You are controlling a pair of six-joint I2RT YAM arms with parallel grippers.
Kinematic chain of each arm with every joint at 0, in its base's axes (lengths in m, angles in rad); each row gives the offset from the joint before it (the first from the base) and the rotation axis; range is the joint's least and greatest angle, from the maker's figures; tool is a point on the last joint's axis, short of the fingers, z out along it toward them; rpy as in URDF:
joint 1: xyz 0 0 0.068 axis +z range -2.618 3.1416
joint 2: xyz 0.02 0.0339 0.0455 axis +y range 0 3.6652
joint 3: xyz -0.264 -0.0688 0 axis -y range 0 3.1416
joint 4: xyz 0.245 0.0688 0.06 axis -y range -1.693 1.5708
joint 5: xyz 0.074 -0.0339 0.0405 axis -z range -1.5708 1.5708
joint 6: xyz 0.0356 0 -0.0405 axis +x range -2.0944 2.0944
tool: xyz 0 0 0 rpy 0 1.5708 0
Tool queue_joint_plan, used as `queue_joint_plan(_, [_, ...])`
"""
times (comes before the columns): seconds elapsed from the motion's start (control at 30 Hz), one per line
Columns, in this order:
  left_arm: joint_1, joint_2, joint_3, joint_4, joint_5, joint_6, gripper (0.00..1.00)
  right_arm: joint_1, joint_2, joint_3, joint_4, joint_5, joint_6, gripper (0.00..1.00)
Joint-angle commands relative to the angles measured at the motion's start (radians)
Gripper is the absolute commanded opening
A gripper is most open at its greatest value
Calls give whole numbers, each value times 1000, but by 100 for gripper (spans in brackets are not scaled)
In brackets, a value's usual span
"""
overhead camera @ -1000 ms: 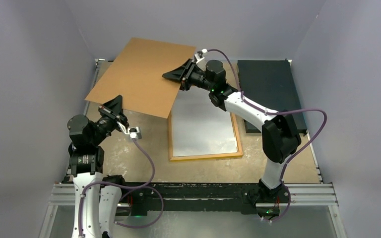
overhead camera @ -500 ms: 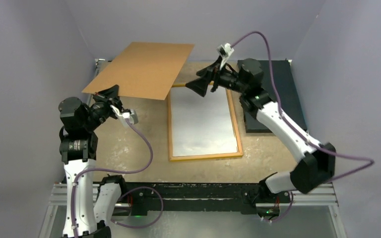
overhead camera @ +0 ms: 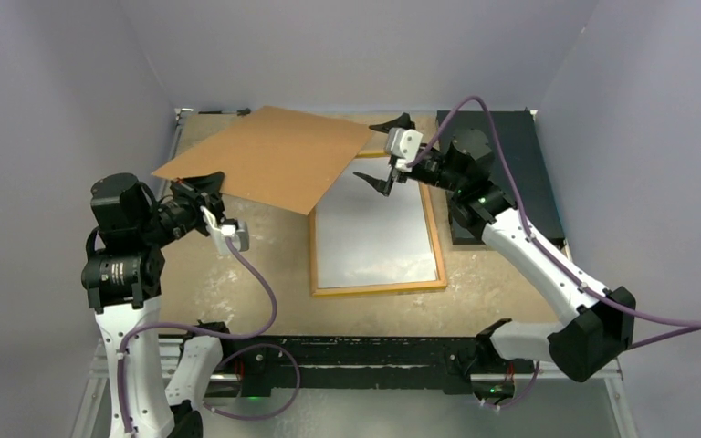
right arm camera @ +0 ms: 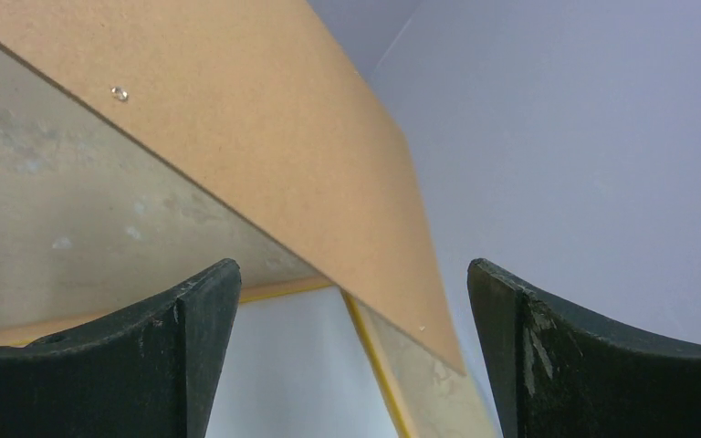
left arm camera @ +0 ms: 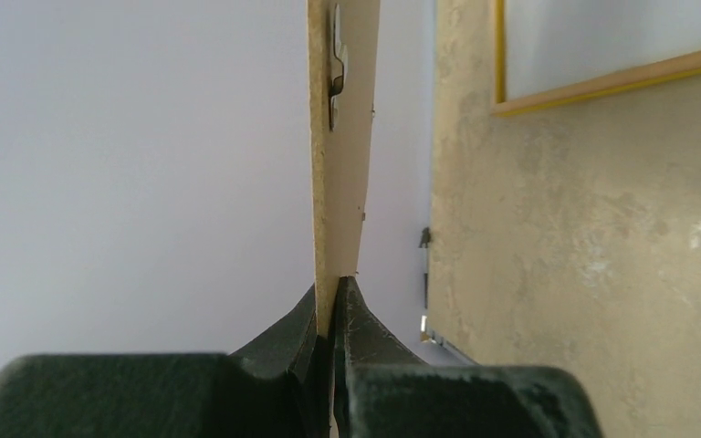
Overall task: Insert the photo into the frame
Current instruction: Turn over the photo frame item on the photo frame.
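The board's free edge (overhead camera: 340,171) (right arm camera: 324,260) is to the left in the top view, so my right gripper will slide its open fingers that way and close there.
The frame (overhead camera: 379,288) lies flat at mid-table, its thin yellow-wood border around a pale grey-white inside. I cannot tell whether that pale surface is the photo's back or the pane; no printed picture shows anywhere. My left gripper (overhead camera: 206,185) is shut on the near-left corner of a plain brown backing board (overhead camera: 265,164), held tilted in the air over the back left. In the left wrist view the jaws (left arm camera: 333,292) pinch the board (left arm camera: 338,182) edge-on. My right gripper (overhead camera: 383,152) hangs open beside the board's right corner, holding nothing. Its wrist view shows the board (right arm camera: 283,137) and frame border (right arm camera: 371,361) beyond the gap (right arm camera: 351,274).
A dark rectangular mat (overhead camera: 497,164) lies at the back right, next to the frame. Grey walls close in the left, right and back. The right arm's cable (overhead camera: 456,105) loops above the mat. The beige tabletop (overhead camera: 237,274) shows left of the frame.
The right gripper let go of the board's right edge, opened wide and drew back to the right. The left arm rose a little, keeping the board over the frame's back left corner.
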Motion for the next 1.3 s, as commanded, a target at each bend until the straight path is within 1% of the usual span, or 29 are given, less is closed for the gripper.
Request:
queue_joint_plan(0.0, [-1, 4, 72, 2, 71, 64, 0, 57, -16, 19, 7, -1, -183, 96])
queue_joint_plan(0.2, [-1, 10, 84, -13, 87, 72, 0, 133, 41, 56, -91, 21, -267, 93])
queue_joint_plan(0.3, [-2, 15, 95, -33, 89, 85, 0, 169, 87, 82, -86, 85, -280, 90])
queue_joint_plan(0.37, [0, 15, 101, -35, 91, 85, 0, 182, 118, 101, -55, 141, -273, 80])
queue_joint_plan(0.43, [-2, 15, 108, -36, 93, 78, 0, 188, 142, 110, -17, 186, -262, 66])
queue_joint_plan(0.5, [0, 16, 116, -29, 96, 55, 0, 194, 153, 107, 24, 212, -262, 46])
queue_joint_plan(0.57, [-2, 15, 120, -4, 99, 22, 0, 204, 148, 88, 75, 240, -263, 29])
queue_joint_plan(0.63, [-2, 11, 113, 56, 101, -39, 0, 212, 127, 64, 122, 253, -259, 15])
queue_joint_plan(0.67, [-1, 7, 101, 108, 99, -88, 0, 215, 113, 52, 142, 254, -257, 4])
queue_joint_plan(0.7, [-1, 1, 86, 178, 93, -160, 0, 217, 98, 42, 163, 256, -246, 0])
queue_joint_plan(0.77, [-1, -7, 48, 380, 55, -334, 0, 218, 67, 30, 197, 255, -203, 0])
queue_joint_plan(0.8, [-2, -8, 30, 488, 26, -447, 14, 219, 51, 29, 214, 251, -166, 0])
queue_joint_plan(0.83, [-1, -5, 12, 608, -22, -550, 36, 218, 38, 33, 225, 243, -120, 0])
queue_joint_plan(0.87, [-1, 2, -3, 755, -74, -663, 52, 219, 24, 45, 229, 232, -74, 0])
queue_joint_plan(0.9, [-1, 13, -11, 826, -124, -752, 62, 219, 16, 62, 224, 226, -11, 0])
queue_joint_plan(0.93, [-1, 26, -10, 908, -178, -821, 76, 219, 17, 91, 203, 208, 62, 0])
queue_joint_plan(0.97, [0, 40, -3, 951, -227, -887, 83, 218, 21, 130, 164, 202, 135, 0])
queue_joint_plan(1.07, [-1, 85, 28, 1038, -390, -1037, 88, 214, 47, 255, 14, 231, 256, 0])
queue_joint_plan(1.17, [0, 114, 63, 1063, -523, -1138, 91, 181, 95, 396, -179, 227, 370, 0])
queue_joint_plan(1.23, [-2, 126, 69, 1066, -588, -1182, 92, 125, 134, 482, -305, 172, 452, 0])
queue_joint_plan(1.27, [-1, 127, 67, 1065, -610, -1199, 95, 84, 143, 491, -331, 114, 504, 0])
